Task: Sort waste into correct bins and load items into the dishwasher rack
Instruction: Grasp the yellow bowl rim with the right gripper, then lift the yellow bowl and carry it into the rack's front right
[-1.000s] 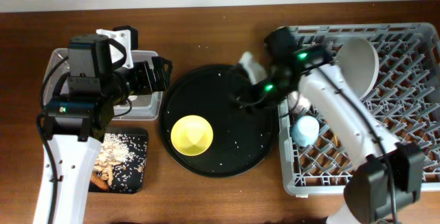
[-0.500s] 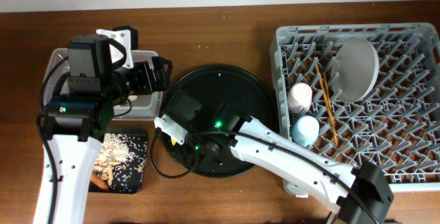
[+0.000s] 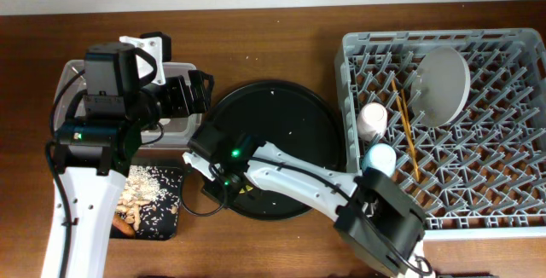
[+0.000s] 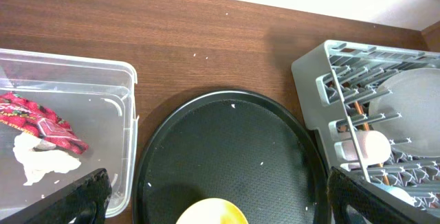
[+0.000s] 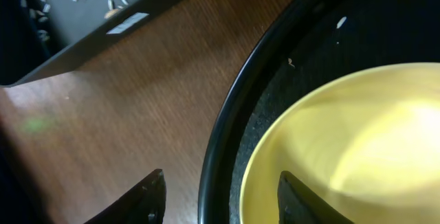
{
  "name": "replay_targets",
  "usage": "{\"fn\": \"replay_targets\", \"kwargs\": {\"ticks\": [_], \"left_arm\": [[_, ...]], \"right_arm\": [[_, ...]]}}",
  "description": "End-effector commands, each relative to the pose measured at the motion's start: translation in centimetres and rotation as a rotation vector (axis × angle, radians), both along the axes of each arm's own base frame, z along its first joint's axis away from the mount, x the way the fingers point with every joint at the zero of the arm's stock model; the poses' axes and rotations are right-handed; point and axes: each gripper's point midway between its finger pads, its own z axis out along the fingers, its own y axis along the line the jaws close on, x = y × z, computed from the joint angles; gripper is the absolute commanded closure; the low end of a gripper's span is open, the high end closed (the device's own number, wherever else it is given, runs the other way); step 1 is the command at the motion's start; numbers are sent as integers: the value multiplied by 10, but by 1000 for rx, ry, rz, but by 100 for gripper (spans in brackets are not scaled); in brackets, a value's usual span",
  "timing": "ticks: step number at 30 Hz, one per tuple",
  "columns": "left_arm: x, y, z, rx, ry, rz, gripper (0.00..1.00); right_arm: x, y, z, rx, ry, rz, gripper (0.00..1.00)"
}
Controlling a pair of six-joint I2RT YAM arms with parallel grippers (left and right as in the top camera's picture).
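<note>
The open fingers of the right gripper are already on both sides of the yellow bowl's rim [image 5: 243,188] beside the round tray's edge, so the gripper will move down next and close on that rim.
The yellow bowl [image 5: 357,148] sits in the round black tray [image 5: 227,135]; in the overhead view my right arm covers it. My right gripper [image 5: 221,196] is open, low over the tray's left rim, one finger over the wood and one over the bowl. It also shows in the overhead view [image 3: 213,180]. My left gripper [image 4: 220,196] is open and empty, held above the clear tub [image 4: 103,80]. The tub holds the red wrapper [image 4: 41,121] and the white tissue [image 4: 41,162]. The grey rack [image 3: 503,201] holds the plate [image 3: 444,73], pink cup [image 3: 373,120], blue cup [image 3: 378,159] and chopsticks [image 3: 405,129].
The small black tray [image 3: 166,176] at the front left holds beige scraps and crumbs [image 3: 141,193] and an orange piece [image 3: 125,222]. It lies close to the round tray's left rim, with a strip of bare wood between them. White crumbs dot the round tray.
My right arm has swung from the rack's left edge across the round tray to its lower left side and now covers the yellow bowl in the overhead view. The left arm has not moved.
</note>
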Motion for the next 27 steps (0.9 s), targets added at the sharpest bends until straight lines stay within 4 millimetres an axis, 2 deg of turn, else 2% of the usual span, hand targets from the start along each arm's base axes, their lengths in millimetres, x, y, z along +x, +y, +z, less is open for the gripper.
{"fn": "replay_targets", "kwargs": {"ticks": [1,3,6,11,16,21,25,27], "left_arm": [[2,3,1,13,-7,1,1],[2,3,1,13,-7,1,1],[2,3,1,13,-7,1,0],[2,3,1,13,-7,1,1],[2,3,1,13,-7,1,1],[2,3,1,13,-7,1,1],[2,3,1,13,-7,1,1],[2,3,1,13,-7,1,1]], "right_arm": [[-4,0,-11,-15,19,11,48],[-5,0,-11,-18,20,11,50],[-4,-4,-13,-39,14,6,64],[0,-11,-15,-72,-6,-4,70],[-2,-13,-16,-79,-1,-4,70],[-2,-13,-17,-81,-1,-4,83],[-7,-21,-19,-112,20,-3,84],[-10,-25,-19,-130,34,-4,96]]}}
